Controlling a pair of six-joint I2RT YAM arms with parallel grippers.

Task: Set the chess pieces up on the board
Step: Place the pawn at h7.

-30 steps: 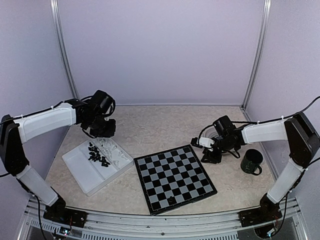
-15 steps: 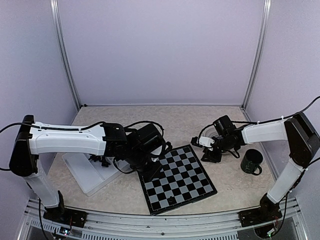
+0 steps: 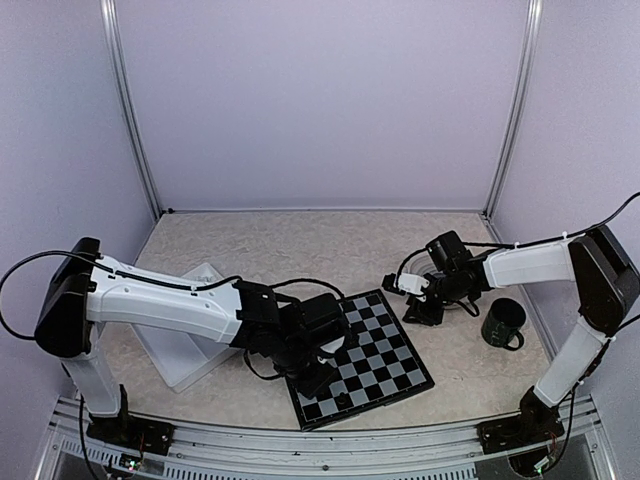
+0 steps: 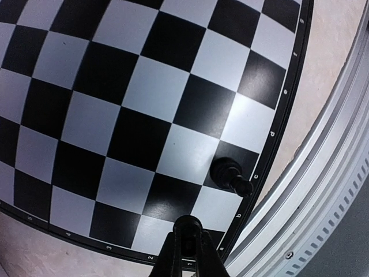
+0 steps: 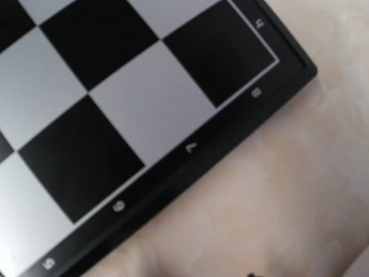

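I should next lower my left gripper toward the tray-side edge, then bring the chess piece onto the pale edge square (image 3: 306,400) (image 4: 153,235), empty beside the dark corner square.
The board (image 3: 385,340) of black and pale grey squares lies in the middle of the table. My left gripper (image 3: 318,378) hangs low over its near left corner, shut on a small black chess piece (image 4: 188,226) held between the fingertips above the corner squares. Another black chess piece (image 4: 228,173) stands on a dark square at the board's (image 4: 150,86) near edge, just right of the held one. My right gripper (image 3: 421,308) rests by the board's far right corner; its wrist view shows only the board's edge (image 5: 173,167) and the tabletop, no fingers.
A white compartment tray (image 3: 165,352) sits left of the board, partly covered by my left arm. A dark green mug (image 3: 503,323) stands at the right. The metal rail (image 4: 323,196) of the table's near edge runs close to the left gripper.
My left arm has swung from above the tray across to the board's near left corner, carrying the black piece. The right arm has stayed where it was.
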